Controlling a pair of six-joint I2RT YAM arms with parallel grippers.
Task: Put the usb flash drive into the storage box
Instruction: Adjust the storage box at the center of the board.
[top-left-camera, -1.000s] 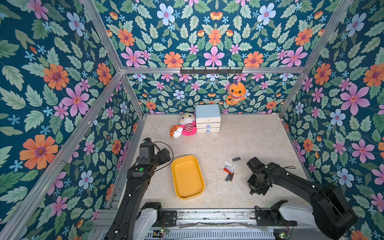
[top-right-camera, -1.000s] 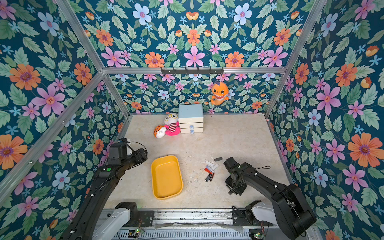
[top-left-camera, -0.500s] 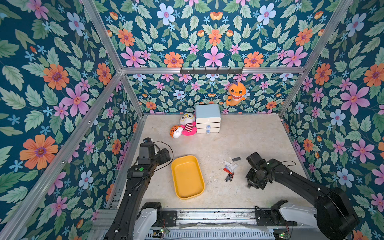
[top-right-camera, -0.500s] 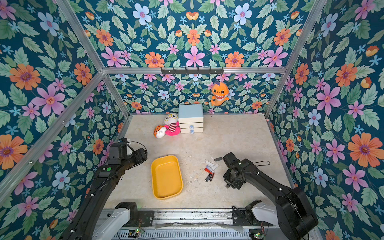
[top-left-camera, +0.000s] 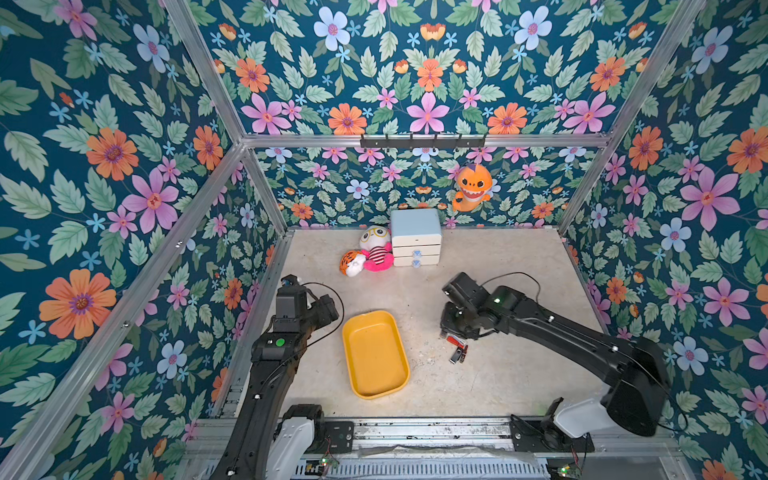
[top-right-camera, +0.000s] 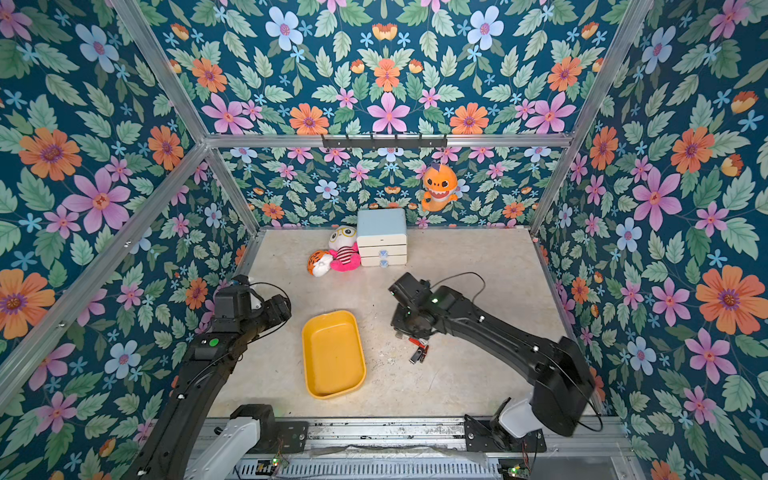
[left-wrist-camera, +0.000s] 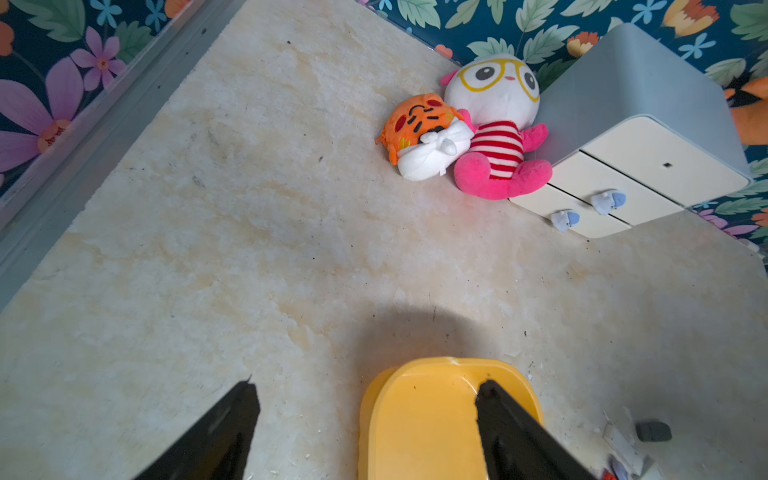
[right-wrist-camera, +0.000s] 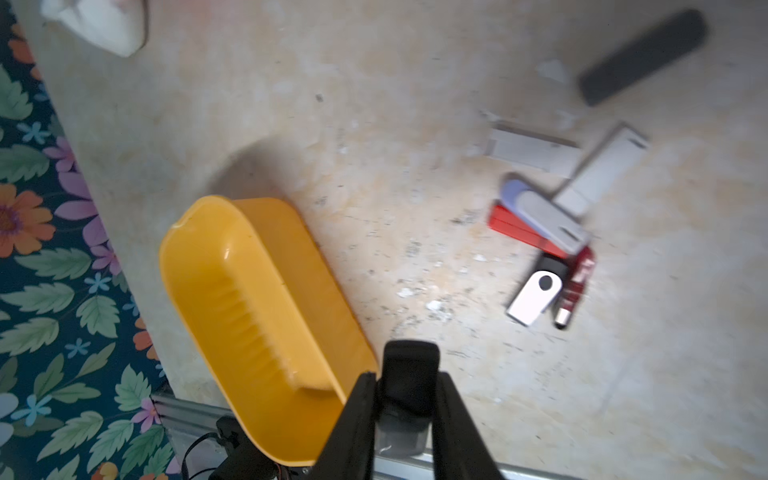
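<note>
My right gripper should move across to the storage box next and go down into that end to release the flash drive, because the storage box's far end (top-left-camera: 380, 329) (right-wrist-camera: 217, 257) is clear.
The storage box (top-left-camera: 374, 353) (top-right-camera: 332, 353) is a shallow yellow tray, empty, on the floor between the arms. My right gripper (right-wrist-camera: 406, 376) is shut on a black usb flash drive (right-wrist-camera: 410, 361), which stands up between the fingers. In both top views this gripper (top-left-camera: 451, 330) (top-right-camera: 401, 330) hangs just right of the box, over the far end of a pile of several other flash drives (top-left-camera: 457, 349) (right-wrist-camera: 544, 232). My left gripper (left-wrist-camera: 366, 385) is open and holds nothing, above the box's far left end (left-wrist-camera: 424, 415).
A white three-drawer cabinet (top-left-camera: 415, 237) with a pale blue top stands at the back wall, two plush toys (top-left-camera: 376, 251) beside it. An orange plush (top-left-camera: 471, 187) hangs on the wall. One dark flash drive (right-wrist-camera: 642, 56) lies apart from the pile.
My right arm has swung left and away from the front edge, still shut on the black drive, and now hangs over the pile. The left arm has stayed put.
</note>
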